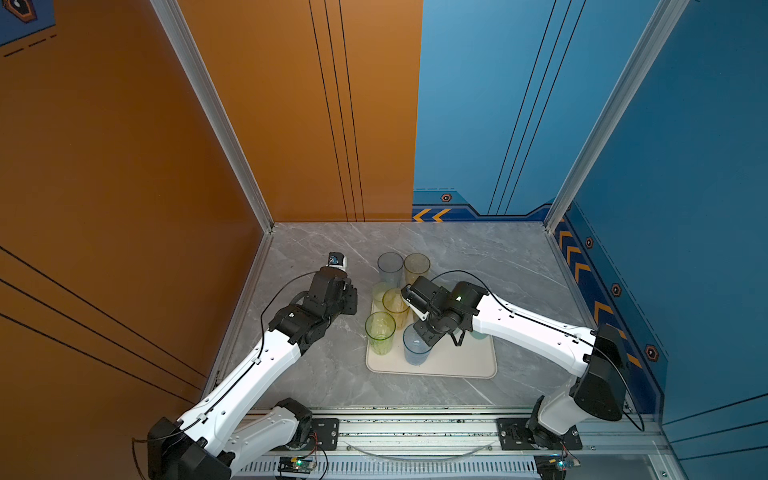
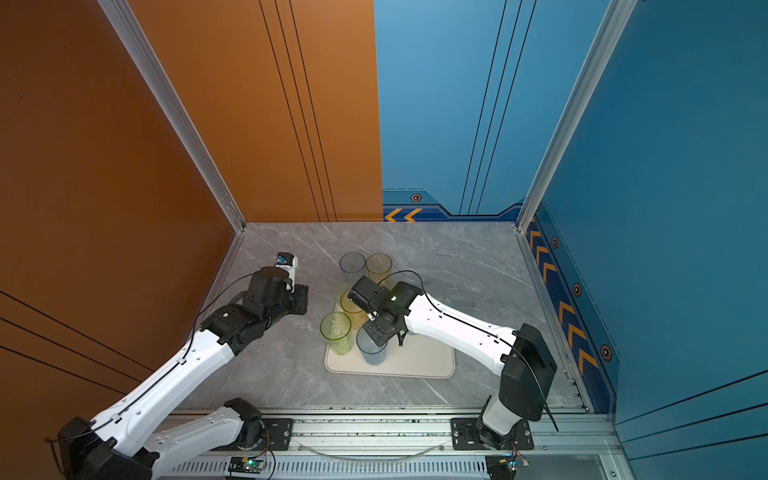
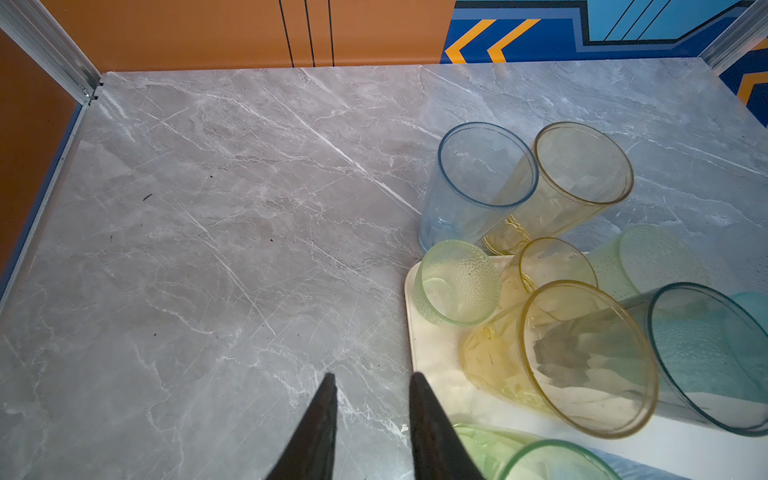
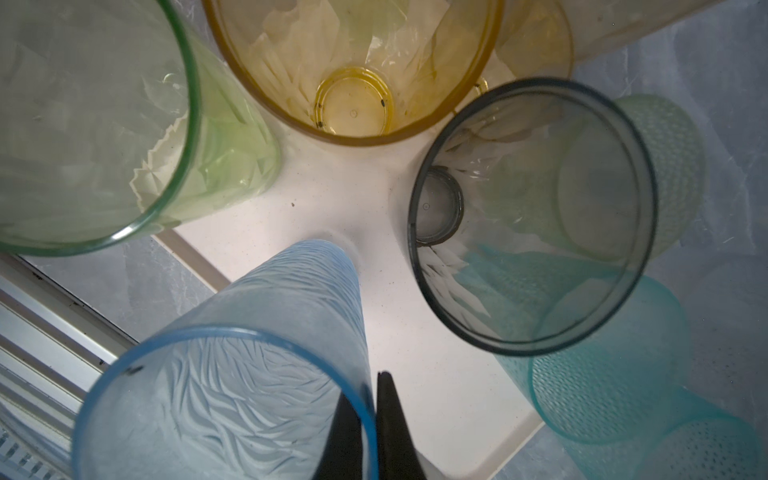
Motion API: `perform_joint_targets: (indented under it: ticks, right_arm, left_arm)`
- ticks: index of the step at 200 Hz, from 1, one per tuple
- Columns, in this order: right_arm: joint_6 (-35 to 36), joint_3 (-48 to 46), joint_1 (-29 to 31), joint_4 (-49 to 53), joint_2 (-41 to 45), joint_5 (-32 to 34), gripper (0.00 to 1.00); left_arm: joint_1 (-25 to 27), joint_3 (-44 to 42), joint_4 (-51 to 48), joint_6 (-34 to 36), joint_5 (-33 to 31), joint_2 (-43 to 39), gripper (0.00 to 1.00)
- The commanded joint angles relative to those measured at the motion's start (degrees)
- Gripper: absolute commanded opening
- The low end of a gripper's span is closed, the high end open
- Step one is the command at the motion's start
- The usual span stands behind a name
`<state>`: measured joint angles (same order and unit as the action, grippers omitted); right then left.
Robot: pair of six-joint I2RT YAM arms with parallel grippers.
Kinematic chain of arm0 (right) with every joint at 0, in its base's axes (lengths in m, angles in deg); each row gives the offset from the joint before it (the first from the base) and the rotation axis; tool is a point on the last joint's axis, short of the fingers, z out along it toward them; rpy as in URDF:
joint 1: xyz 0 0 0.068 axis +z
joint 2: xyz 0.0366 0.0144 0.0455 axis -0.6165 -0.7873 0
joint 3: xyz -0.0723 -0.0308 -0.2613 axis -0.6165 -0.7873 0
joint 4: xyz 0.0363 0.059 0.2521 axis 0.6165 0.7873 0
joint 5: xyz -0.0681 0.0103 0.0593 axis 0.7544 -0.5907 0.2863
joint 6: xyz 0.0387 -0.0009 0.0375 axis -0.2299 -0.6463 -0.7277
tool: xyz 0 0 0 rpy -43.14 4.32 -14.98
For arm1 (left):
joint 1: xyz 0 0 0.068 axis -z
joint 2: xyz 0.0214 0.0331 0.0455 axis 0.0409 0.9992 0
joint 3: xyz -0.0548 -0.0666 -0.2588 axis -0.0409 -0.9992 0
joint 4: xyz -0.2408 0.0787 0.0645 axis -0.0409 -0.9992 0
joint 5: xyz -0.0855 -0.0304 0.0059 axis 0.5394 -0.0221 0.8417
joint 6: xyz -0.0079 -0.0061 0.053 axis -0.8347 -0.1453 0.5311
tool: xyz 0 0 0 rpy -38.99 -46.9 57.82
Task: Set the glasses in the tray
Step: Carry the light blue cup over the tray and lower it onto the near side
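Observation:
My right gripper is above the bare tray patch (image 1: 399,346) (image 4: 308,188) beside the tall green glass, so I will next lower it toward the green glass and release the blue glass.
The cream-white tray (image 1: 461,363) lies on the marble at centre front. On it stand a tall green glass (image 1: 380,332), a tall yellow glass (image 1: 395,305) and a blue glass (image 1: 415,349). My right gripper (image 4: 370,386) is shut on the blue glass (image 4: 232,374) at its rim, one finger inside and one outside, with its base down at the tray. A smoky grey glass (image 4: 532,216) and teal short glasses (image 4: 602,374) stand close by. Behind the tray, a pale blue glass (image 3: 478,183) and a yellow glass (image 3: 577,174) stand on the table. My left gripper (image 3: 372,376) is open and empty, left of the tray.
The marble table (image 1: 490,257) is boxed in by an orange wall on the left, a half-orange, half-blue wall behind and a blue wall on the right. An aluminium rail (image 1: 415,432) carrying both arm bases runs along the front edge. A short green glass (image 3: 457,282) sits at the tray's far left corner.

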<state>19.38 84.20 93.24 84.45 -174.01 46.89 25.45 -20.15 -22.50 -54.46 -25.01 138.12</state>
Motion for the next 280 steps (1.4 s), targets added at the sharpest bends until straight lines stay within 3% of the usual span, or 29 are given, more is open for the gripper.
perform_joint_targets:
  ticks: [1, 280]
  right_arm:
    - [0.0, 2.6, -0.2, -0.8, -0.6, 1.0, 0.0]
    - [-1.7, 4.1, -2.8, -2.0, -6.1, -5.1, 0.04]
  left_arm:
    - [-0.4, 1.7, -1.1, 0.8, 1.4, 0.1, 0.32]
    - [-2.1, 1.2, -1.7, 1.7, 2.5, 0.3, 0.32]
